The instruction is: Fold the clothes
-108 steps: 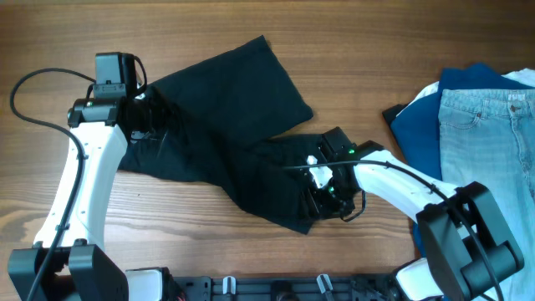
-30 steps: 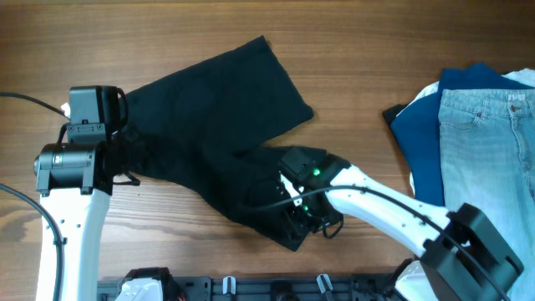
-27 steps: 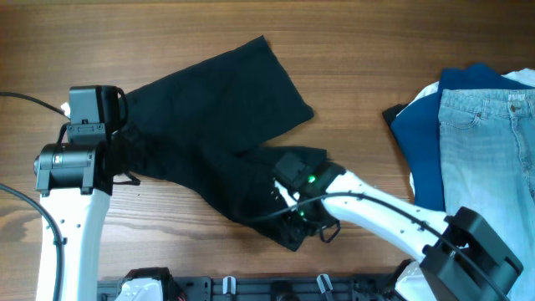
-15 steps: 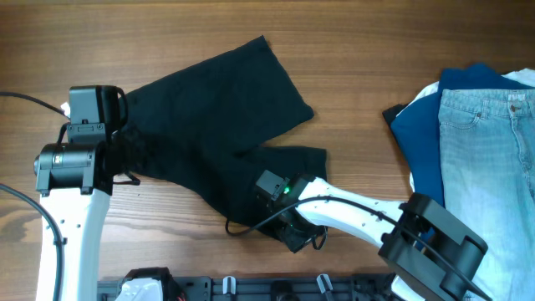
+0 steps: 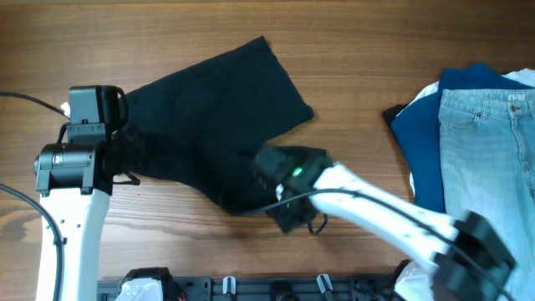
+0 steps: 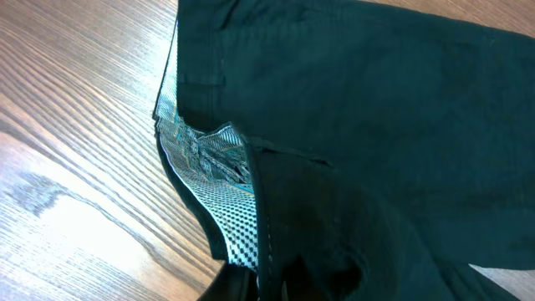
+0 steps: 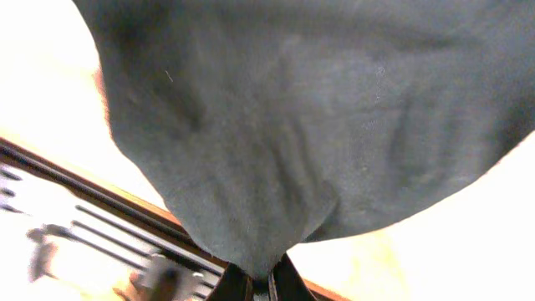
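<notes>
The pale patterned lining [image 6: 209,159] is still uncovered, so my left gripper will next carry the waistband edge left over it, toward the garment's left end, and release the edge.
The clothes [image 5: 217,100], a black shorts-like garment, lie spread across the middle of the wooden table. My left gripper [image 5: 125,159] is at the garment's left end. In the left wrist view it [image 6: 261,288] is shut on the waistband edge, beside the pale patterned lining [image 6: 209,159]. My right gripper [image 5: 282,216] is at the lower leg near the table's front edge. The right wrist view shows black fabric [image 7: 292,125] bunched into a point, with the right gripper [image 7: 262,283] shut on that point.
Light blue jeans [image 5: 493,150] lie on a royal blue garment [image 5: 422,125] at the right edge, with a dark corner [image 5: 394,113] sticking out beside them. A black rail [image 5: 276,288] runs along the table's front edge.
My right gripper has closed on the lower leg's hem and shifted left and up with it, and the fabric corner has pulled away from the front edge. The left arm has risen and shifted left.
</notes>
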You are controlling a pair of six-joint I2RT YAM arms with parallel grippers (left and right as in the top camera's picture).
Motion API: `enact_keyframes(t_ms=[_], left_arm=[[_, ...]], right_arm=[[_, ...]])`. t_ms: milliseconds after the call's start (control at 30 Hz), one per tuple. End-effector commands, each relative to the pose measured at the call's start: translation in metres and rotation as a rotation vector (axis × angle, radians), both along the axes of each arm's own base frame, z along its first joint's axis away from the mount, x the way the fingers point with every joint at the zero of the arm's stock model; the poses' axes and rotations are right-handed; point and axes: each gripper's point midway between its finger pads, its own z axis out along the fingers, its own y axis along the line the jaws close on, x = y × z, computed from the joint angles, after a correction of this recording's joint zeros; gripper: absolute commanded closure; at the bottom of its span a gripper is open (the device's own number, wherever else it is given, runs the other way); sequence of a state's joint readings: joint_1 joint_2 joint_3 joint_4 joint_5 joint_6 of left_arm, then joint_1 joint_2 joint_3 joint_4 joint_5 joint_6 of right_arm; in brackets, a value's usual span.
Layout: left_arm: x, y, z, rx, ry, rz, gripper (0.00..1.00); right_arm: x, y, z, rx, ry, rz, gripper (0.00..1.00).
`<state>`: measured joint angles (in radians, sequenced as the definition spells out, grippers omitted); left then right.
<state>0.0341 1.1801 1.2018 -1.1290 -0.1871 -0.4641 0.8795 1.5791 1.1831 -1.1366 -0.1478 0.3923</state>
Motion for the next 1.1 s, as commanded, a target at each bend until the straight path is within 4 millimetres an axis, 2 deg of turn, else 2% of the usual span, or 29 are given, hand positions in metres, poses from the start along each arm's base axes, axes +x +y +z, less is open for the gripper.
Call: enact_keyframes(t_ms=[0, 100, 233, 367, 500, 600, 800, 933, 1000, 1067], left_arm=[[-0.002, 0.008, 0.01, 0.052, -0.018, 0.008, 0.94], [-0.009, 0.016, 0.009, 0.098, 0.011, 0.032, 0.95], [-0.016, 0.031, 0.012, 0.171, 0.027, 0.085, 0.96], [-0.015, 0.046, 0.018, 0.19, -0.02, 0.215, 0.96], [-0.01, 0.061, 0.022, 0.172, -0.073, 0.3, 0.96], [-0.005, 0.07, 0.017, 0.174, -0.061, 0.33, 0.95], [0.023, 0.076, -0.007, 0.18, -0.022, 0.323, 0.89], [0.035, 0.086, -0.029, 0.227, 0.041, 0.343, 0.94], [0.04, 0.088, -0.035, 0.22, 0.037, 0.373, 0.96], [0.034, 0.095, -0.035, 0.22, 0.038, 0.419, 0.96]], right_arm=[[0.049, -0.007, 0.067, 0.137, -0.13, -0.201, 0.96], [0.086, -0.021, 0.101, 0.205, -0.208, -0.312, 0.96], [0.14, -0.042, 0.128, 0.297, -0.336, -0.443, 0.96], [0.192, -0.036, 0.157, 0.442, -0.511, -0.461, 0.96], [0.237, -0.016, 0.184, 0.577, -0.672, -0.455, 0.96], [0.263, -0.003, 0.176, 0.618, -0.7, -0.474, 0.96], [0.292, 0.011, 0.128, 0.602, -0.649, -0.505, 0.96], [0.308, 0.02, 0.106, 0.603, -0.653, -0.484, 0.96], [0.316, 0.035, 0.098, 0.658, -0.649, -0.426, 0.96], [0.319, 0.044, 0.093, 0.694, -0.642, -0.408, 0.96]])
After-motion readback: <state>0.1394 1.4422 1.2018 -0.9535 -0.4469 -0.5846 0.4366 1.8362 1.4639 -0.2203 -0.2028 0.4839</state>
